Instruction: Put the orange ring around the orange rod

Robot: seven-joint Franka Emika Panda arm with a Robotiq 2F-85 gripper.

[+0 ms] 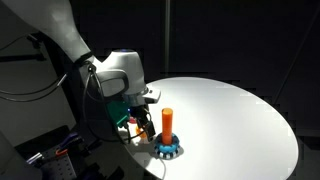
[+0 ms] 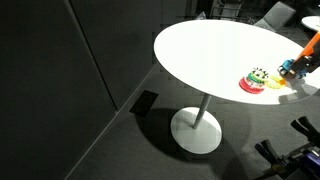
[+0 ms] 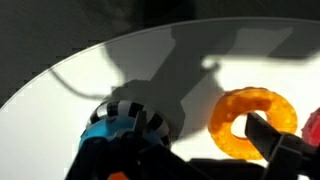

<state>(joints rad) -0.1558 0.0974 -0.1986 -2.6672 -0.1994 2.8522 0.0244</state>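
My gripper moves down to the side of the ring's rim by the base next. One finger is over the ring's hole and the other outside the ring's rim.
The orange ring (image 3: pixel 232 120) lies flat on the white table in the wrist view. The orange rod (image 1: pixel 167 121) stands upright on its blue gear-shaped base (image 1: pixel 168 151) near the table's near edge, and the base also shows in the wrist view (image 3: pixel 125 117), left of the ring. In an exterior view the rod (image 2: pixel 311 44) is at the far right edge. My gripper (image 3: pixel 190 150) is low over the table and looks open and empty. One dark finger tip reaches over the ring's hole, and the other is in front of the base. In an exterior view the gripper (image 1: pixel 136 117) is just left of the rod.
A round red, green and yellow piece (image 2: pixel 257 81) lies on the round white table (image 2: pixel 205 45) close to the base. The table edge (image 1: pixel 150 165) runs just in front of the base. A single pedestal foot (image 2: pixel 196 130) stands on the dark floor.
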